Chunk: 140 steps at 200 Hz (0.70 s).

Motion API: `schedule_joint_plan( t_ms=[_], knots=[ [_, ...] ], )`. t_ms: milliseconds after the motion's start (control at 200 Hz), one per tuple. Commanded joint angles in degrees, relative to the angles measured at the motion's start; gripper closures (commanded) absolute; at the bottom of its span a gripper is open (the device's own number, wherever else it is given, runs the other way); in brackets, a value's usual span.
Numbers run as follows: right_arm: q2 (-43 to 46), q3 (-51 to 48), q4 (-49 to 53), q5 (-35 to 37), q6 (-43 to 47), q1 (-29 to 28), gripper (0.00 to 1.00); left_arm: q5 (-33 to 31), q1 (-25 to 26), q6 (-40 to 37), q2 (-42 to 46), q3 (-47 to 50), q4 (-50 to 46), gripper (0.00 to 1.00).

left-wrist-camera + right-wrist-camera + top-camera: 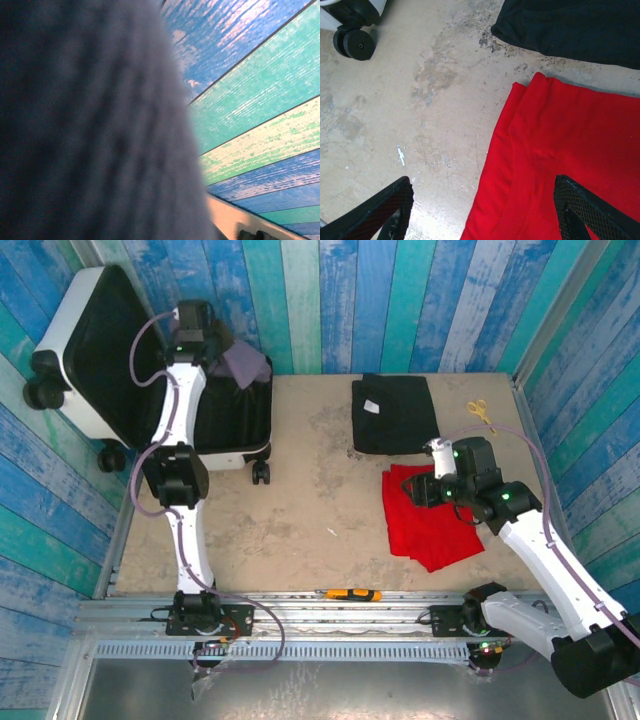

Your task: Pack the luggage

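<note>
The left gripper moves down and back toward the case's bare black lining (232,415) next and releases the grey garment (245,362), which still droops by the case's far end.
The white luggage (78,315) lies open at the back left, its black-lined lid leaning on the wall. My left gripper (205,340) hangs over the open case with a grey garment (245,362) drooping from it. That grey cloth (90,130) blurs across the left wrist view and hides the fingers. A red garment (432,515) lies on the right with a folded black garment (393,412) behind it. My right gripper (485,215) stands open just above the red garment's (560,150) left edge, one finger over bare table, the other over the cloth.
Yellow-handled scissors (481,412) lie at the back right. An orange utility knife (350,594) rests by the near rail. A luggage wheel (355,42) and the black garment (570,25) show ahead of the right gripper. Blue-green plank walls enclose the table.
</note>
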<state>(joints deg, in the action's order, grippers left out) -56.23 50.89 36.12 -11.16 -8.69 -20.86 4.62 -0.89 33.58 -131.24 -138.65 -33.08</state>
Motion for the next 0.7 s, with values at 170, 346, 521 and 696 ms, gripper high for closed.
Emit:
schedule_joint_plan(
  t_ms=[170, 346, 521, 696],
  knots=[
    [1.5, 2.0, 2.9, 0.9, 1.1, 0.3, 0.24, 4.2, -2.9, 2.0, -4.4, 1.0, 4.7, 1.0],
    [3.2, 2.1, 3.5, -0.6, 0.5, 0.2, 0.24, 4.4, -2.9, 2.2, 2.2, 16.0, 7.2, 1.0],
    [5.5, 2.1, 4.1, -3.4, -0.4, 0.2, 0.24, 1.3, -2.9, 4.2, 10.1, 30.9, 10.6, 1.0],
    [7.9, 2.5, 5.9, -5.3, -1.0, -0.1, 0.24, -2.2, -2.9, 6.6, 18.7, 44.2, 11.3, 0.76]
  ],
)
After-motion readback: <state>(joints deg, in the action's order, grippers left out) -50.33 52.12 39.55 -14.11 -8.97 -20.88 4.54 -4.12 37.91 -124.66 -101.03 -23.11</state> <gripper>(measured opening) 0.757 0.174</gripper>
